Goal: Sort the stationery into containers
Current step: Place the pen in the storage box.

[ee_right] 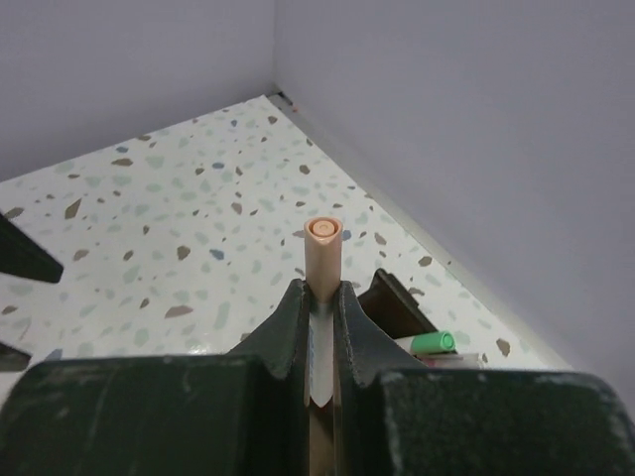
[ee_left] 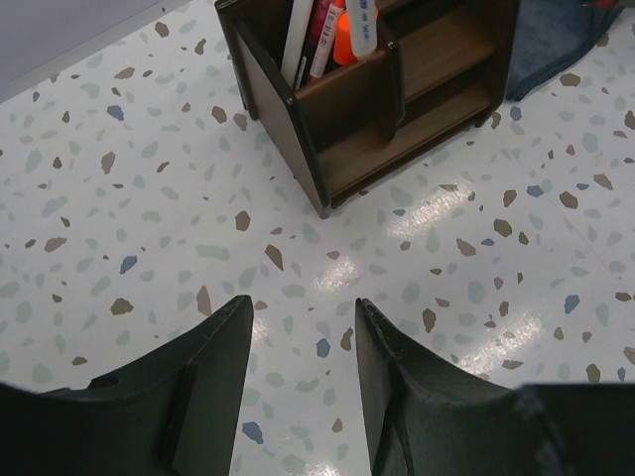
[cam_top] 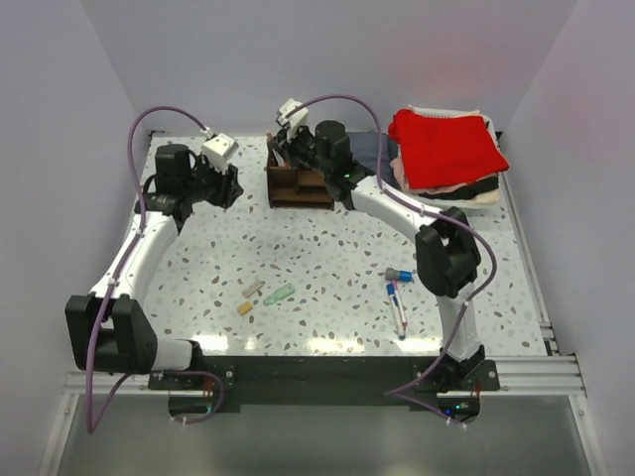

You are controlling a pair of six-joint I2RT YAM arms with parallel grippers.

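I need to move my right gripper slightly outward next and lower the pale pen into the organizer's section (cam_top: 282, 162) beside the orange cap. Other pens already stand upright there.
The dark brown wooden organizer (cam_top: 298, 185) stands at the back middle of the table, with several pens (ee_left: 327, 30) upright in one compartment (ee_left: 342, 94). My right gripper (ee_right: 317, 293) hovers over its back left corner, shut on a pale pen with a peach cap (ee_right: 323, 243). A green-capped pen (ee_right: 433, 342) lies in the organizer (ee_right: 392, 296) just below it. My left gripper (ee_left: 303, 307) is open and holds nothing, low over the table left of the organizer. Two tan blocks (cam_top: 250, 298), a pale green piece (cam_top: 279, 295) and two pens (cam_top: 398, 297) lie on the near part of the table.
A pile of folded clothes (cam_top: 446, 149), red on top, sits at the back right, and a blue cloth (ee_left: 556, 40) lies right beside the organizer. White walls close off the back and both sides of the table (cam_top: 327, 253).
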